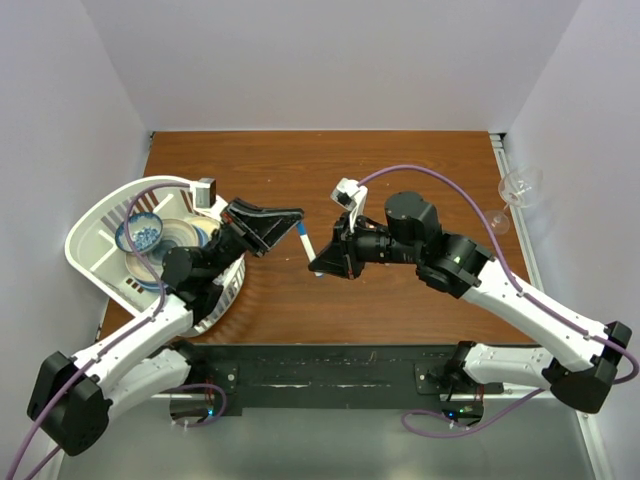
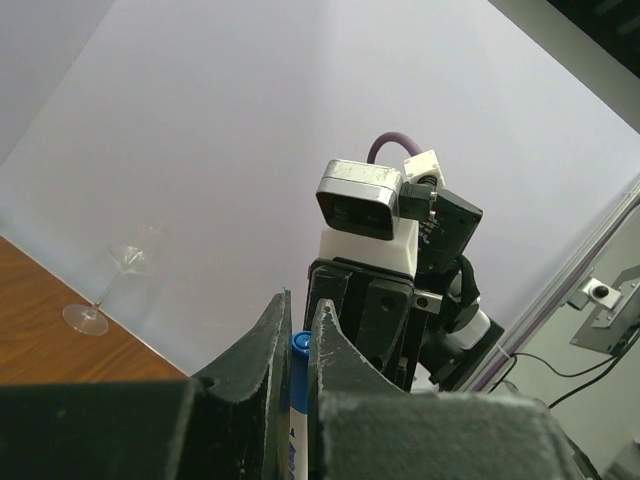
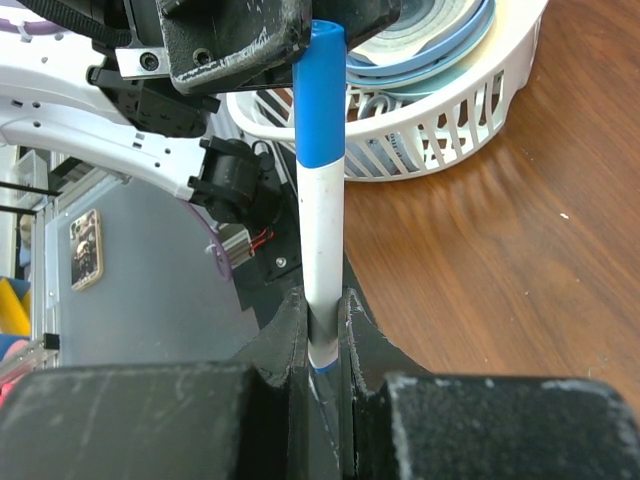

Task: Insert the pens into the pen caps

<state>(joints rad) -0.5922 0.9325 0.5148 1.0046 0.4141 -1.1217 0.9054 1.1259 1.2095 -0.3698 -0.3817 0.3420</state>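
Note:
I need to turn my right gripper's fingers downward next and bring the pen flat down onto the tabletop to release it, because the blue cap (image 3: 320, 95) already covers the pen's upper end.
A thin white pen (image 3: 322, 240) hangs above the table (image 1: 400, 180), held between both grippers. A blue pen cap (image 3: 320, 95) sits over its upper end. My left gripper (image 1: 297, 218) is shut on that cap, whose blue end (image 2: 297, 360) pokes out between the fingertips in the left wrist view. My right gripper (image 3: 322, 300) is shut on the pen's lower end, just above a thin blue ring. From above, the pen (image 1: 304, 241) spans the short gap between the left gripper and the right gripper (image 1: 318, 268).
A white basket (image 1: 88, 215) with a blue-patterned bowl (image 1: 140, 233) and plates stands at the table's left, close behind the left arm. A clear wine glass (image 1: 520, 188) stands at the far right edge. White walls enclose three sides.

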